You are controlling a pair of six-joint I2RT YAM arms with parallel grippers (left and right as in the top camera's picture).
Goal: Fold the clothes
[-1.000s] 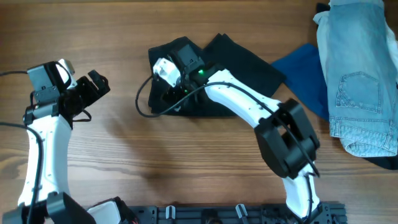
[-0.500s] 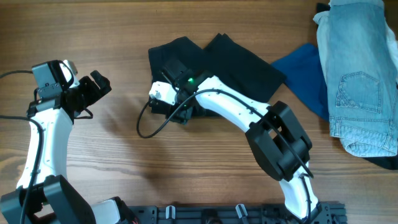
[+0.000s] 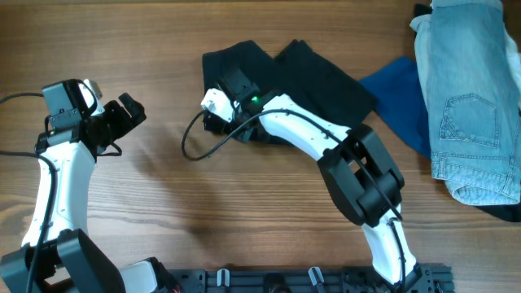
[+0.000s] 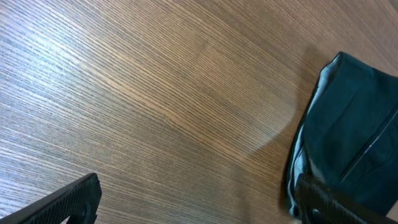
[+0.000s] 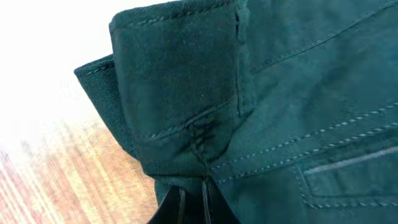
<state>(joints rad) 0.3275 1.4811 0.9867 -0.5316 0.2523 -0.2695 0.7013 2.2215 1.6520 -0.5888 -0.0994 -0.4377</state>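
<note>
The left gripper will next move across and down onto the black clothes' near corner (image 4: 294, 191), because that corner is below the gripper and to its right in the overhead view.
The black clothes (image 3: 313, 77) lie bunched at the table's middle back, and show again at the right edge of the left wrist view (image 4: 357, 137) with a pale inner edge. My right gripper (image 3: 214, 119) reaches over their left end. In the right wrist view it (image 5: 193, 200) is shut, and a stitched fold of the clothes (image 5: 249, 93) is pinched between its fingers. My left gripper (image 3: 130, 110) hovers over bare wood well to the left of the clothes. It (image 4: 202, 211) is open with nothing between its fingers.
Light-blue jeans (image 3: 468, 98) lie at the back right, with a bright blue cloth (image 3: 399, 89) partly under them beside the black clothes. A black cable (image 3: 191, 142) loops off the right wrist. A dark rail (image 3: 309, 281) runs along the front edge.
My right gripper has shut on the left end of the clothes, and that end has shifted slightly right. The left arm has barely moved.
</note>
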